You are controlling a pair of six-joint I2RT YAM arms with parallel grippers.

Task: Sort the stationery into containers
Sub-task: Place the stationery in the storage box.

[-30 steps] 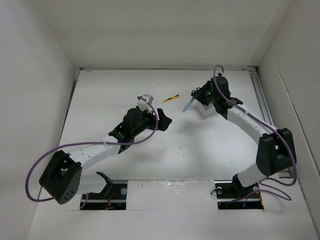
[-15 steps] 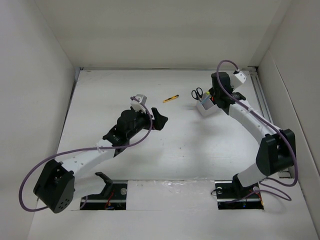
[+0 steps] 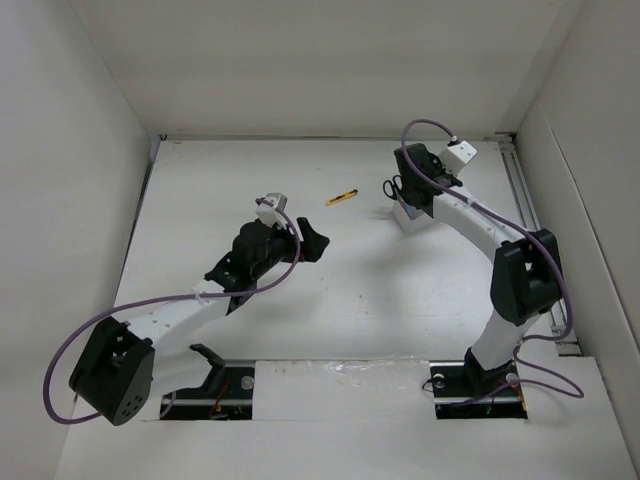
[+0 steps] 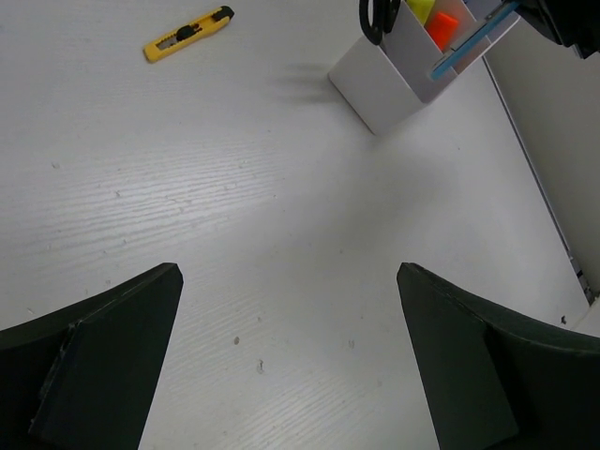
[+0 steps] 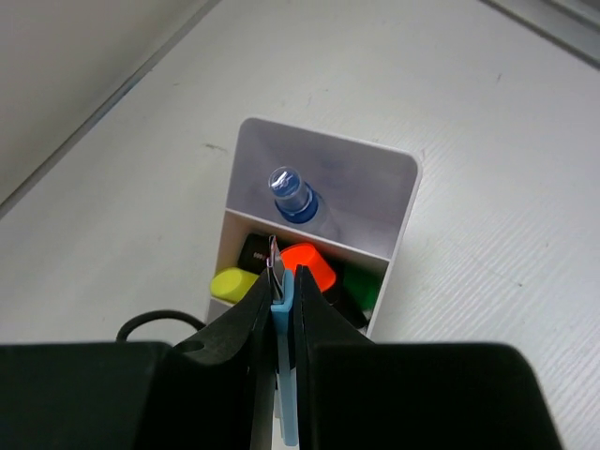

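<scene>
The right gripper lowers the blue cutter toward the scissors handles next, since the blue cutter hangs above the box. Then it releases the blue cutter into the box's near section [image 3: 411, 213].
My right gripper [image 5: 284, 281] is shut on a blue cutter [image 5: 289, 394] and holds it upright over the white divided box [image 5: 405, 211]. In the box stand a blue-capped bottle [image 5: 292, 195], an orange-capped marker [image 5: 311, 264], a yellow pen cap [image 5: 234, 283] and something green [image 5: 362, 287]. Black scissors handles [image 3: 392, 186] stick out of the box [image 3: 412, 222] under the right gripper [image 3: 404, 196]. A yellow-black cutter [image 3: 342, 197] lies flat on the table, left of the box; it also shows in the left wrist view [image 4: 187, 34]. My left gripper [image 4: 289, 281] is open and empty above bare table.
White walls enclose the table on the left, back and right. A metal rail [image 3: 528, 200] runs along the right edge. The box [image 4: 394, 80] stands near the back right, about a hand's width from the cutter.
My right gripper has brought the blue cutter right, from left of the box to over it. My left arm has drawn back slightly to the left.
</scene>
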